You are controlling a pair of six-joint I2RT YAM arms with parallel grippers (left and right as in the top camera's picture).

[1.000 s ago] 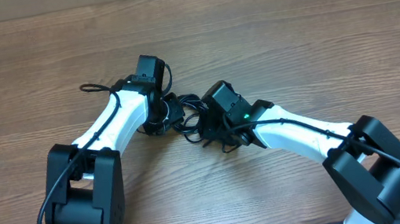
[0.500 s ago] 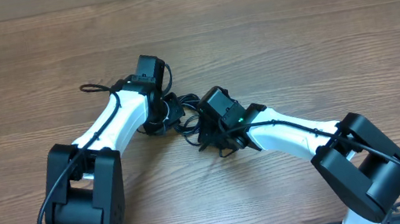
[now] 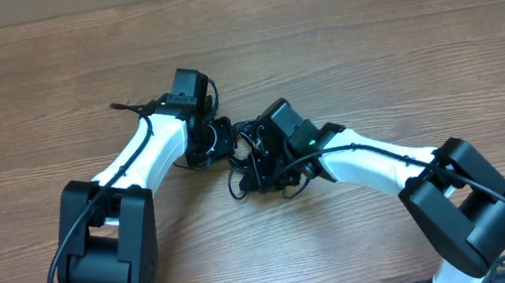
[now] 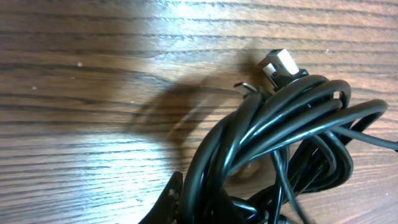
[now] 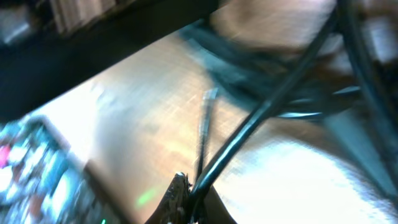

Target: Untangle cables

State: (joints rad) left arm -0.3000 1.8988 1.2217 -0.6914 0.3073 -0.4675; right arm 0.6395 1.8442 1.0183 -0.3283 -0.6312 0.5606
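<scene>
My right gripper draws the single piece of cable to the right in the overhead view, over bare tabletop, next and releases it, since it still runs into the tangle.
A knot of thin black cables (image 3: 244,153) lies on the wooden table between my two arms. My left gripper (image 3: 220,142) is shut on a thick bundle of loops. In the left wrist view the cables (image 4: 273,137) fan out from my gripper (image 4: 205,211), with a silver-tipped plug (image 4: 281,63) at the far edge. My right gripper (image 3: 259,169) is shut on a single cable strand. The right wrist view is blurred: the cable (image 5: 261,112) runs up and right from the gripper (image 5: 191,200), and a silver-tipped plug end (image 5: 210,95) hangs behind it.
The wooden table (image 3: 396,30) stretches all round the arms. A thicker black wire of the left arm loops out at its elbow (image 3: 132,107). The two wrists stand close together over the tangle.
Both grippers have closed on the cables. The right wrist has shifted and turned with its strand, dragging the tangle a little. The left arm has barely moved.
</scene>
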